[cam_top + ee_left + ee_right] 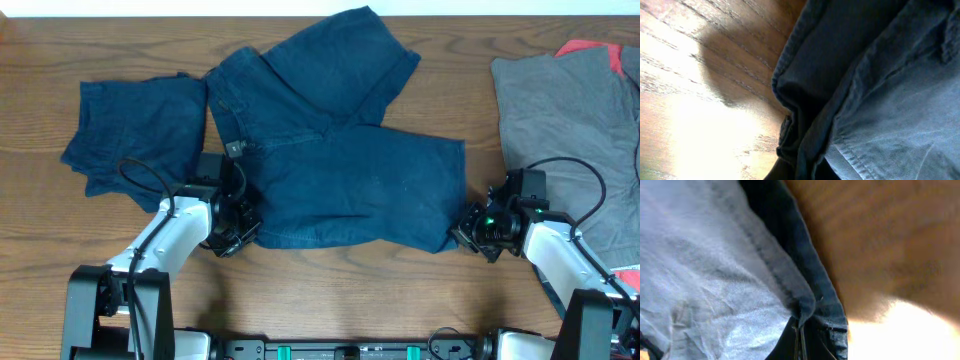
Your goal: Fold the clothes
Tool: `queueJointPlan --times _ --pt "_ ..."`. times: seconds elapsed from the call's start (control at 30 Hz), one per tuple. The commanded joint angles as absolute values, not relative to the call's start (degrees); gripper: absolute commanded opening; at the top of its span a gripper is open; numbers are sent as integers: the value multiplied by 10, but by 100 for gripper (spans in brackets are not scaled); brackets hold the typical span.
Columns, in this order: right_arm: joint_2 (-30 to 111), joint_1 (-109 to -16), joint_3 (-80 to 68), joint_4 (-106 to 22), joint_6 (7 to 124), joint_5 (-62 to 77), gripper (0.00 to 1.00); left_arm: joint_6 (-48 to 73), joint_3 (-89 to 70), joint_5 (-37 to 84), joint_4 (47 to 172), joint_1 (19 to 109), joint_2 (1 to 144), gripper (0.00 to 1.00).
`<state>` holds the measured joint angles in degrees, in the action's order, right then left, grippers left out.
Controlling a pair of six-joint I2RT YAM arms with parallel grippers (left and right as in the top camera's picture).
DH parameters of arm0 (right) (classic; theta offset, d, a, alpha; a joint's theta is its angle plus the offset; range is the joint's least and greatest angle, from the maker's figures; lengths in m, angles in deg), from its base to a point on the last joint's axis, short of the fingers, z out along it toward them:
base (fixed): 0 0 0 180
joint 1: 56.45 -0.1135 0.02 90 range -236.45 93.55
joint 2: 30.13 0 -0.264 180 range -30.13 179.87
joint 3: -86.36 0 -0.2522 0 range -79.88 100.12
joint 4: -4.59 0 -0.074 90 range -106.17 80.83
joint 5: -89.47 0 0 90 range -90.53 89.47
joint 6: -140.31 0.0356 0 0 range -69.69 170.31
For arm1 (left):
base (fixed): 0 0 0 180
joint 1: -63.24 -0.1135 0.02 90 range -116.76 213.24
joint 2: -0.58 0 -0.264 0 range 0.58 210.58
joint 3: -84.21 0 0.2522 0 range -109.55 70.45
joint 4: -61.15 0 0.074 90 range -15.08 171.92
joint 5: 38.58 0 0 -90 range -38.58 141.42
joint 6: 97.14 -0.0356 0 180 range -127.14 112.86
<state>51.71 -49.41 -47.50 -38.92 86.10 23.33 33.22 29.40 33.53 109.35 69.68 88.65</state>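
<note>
The shorts (pixel 340 150) are lying crooked. The hem corner of the shorts needs to be carried next by my right gripper up and outward, but it will slip out of the closed fingers on the way up.
The navy blue shorts (pixel 340 150) lie spread across the middle of the table, waistband at the left, one leg pointing to the back, the other to the right. My left gripper (pixel 240 222) is shut on the shorts' near left corner, and the pinched fabric covers the right part of the left wrist view (pixel 805 145), with bare wood at the left. My right gripper (pixel 468 230) is shut on the near right hem corner, whose stitched edge shows in the right wrist view (pixel 810 315).
A second dark blue garment (pixel 135 130) lies at the back left. A grey garment (pixel 575 120) covers the right side, with a red garment (pixel 590 48) behind it. Bare wood runs along the front edge.
</note>
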Motion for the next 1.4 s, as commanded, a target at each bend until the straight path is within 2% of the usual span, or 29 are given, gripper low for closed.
queueJointPlan --times 0.0,0.17,0.3,0.5,0.77,0.9,1.03,1.17,1.37 --pt "488 -495 -472 -408 854 214 1 304 290 319 1109 697 884 6" --pt "413 -477 -428 -493 836 172 1 267 290 293 1184 697 852 6" --pt "360 -455 -376 -568 810 149 1 234 290 294 1248 697 774 6" --pt "292 -417 -283 -674 779 102 1 208 290 294 1346 697 590 6" --pt "236 -375 -162 -750 705 102 1 203 288 277 1443 697 335 6" --pt "235 -375 -112 -756 678 102 1 205 288 271 1419 697 255 6" --pt "241 -381 -99 -694 651 132 1 212 289 312 1360 697 241 6" --pt "266 -402 -100 -615 639 169 1 234 289 395 1287 697 274 6" --pt "350 -451 -100 -497 640 168 1 249 289 477 1169 697 394 6"
